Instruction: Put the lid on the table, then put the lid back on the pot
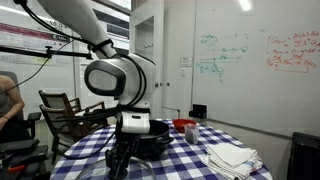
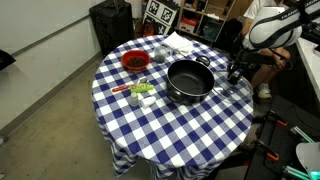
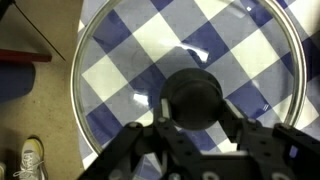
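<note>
The lid will go down onto the checkered cloth next in my gripper. Then my gripper will let go of the knob there.
The lid [image 3: 120,60] is a round glass lid with a metal rim and a black knob [image 3: 195,92]. It fills the wrist view, with the checkered cloth showing through it. It lies at or just above the table [image 2: 170,130] near the edge. My gripper [image 3: 195,114] has its fingers closed against both sides of the knob. In an exterior view the gripper [image 2: 235,76] is beside the black pot [image 2: 190,82], which stands open. The pot [image 1: 158,135] and gripper [image 1: 122,158] also show in both exterior views.
A red bowl [image 2: 135,61], small items [image 2: 140,92] and a white cloth [image 2: 180,42] lie on the table. The table edge is right by the lid; a shoe [image 3: 30,158] shows on the floor below. A chair [image 1: 65,110] and a person [image 1: 8,100] are nearby.
</note>
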`<state>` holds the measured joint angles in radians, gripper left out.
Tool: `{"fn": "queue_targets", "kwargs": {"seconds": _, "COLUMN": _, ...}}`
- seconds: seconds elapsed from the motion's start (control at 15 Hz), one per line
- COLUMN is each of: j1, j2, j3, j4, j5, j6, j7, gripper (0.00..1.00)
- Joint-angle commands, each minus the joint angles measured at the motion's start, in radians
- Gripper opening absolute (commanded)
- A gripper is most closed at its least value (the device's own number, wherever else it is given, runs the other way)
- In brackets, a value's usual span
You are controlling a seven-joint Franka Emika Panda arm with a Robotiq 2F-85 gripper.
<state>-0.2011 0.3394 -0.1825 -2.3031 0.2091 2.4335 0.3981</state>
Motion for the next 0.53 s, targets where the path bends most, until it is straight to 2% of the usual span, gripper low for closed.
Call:
{"fn": "queue_targets", "kwargs": {"seconds": 0.0, "j1": 0.0, "j2": 0.025, "j3": -0.001, "j4": 0.034, "j5": 0.044, "j6": 0.002, "j7": -0.023, "gripper": 0.25}}
{"fn": "queue_targets", "kwargs": {"seconds": 0.47, "j1": -0.016, "j2": 0.069, "j3": 0.003, "j4": 0.05, "j5": 0.097, "j6": -0.021, "j7": -0.035, "gripper": 0.25}}
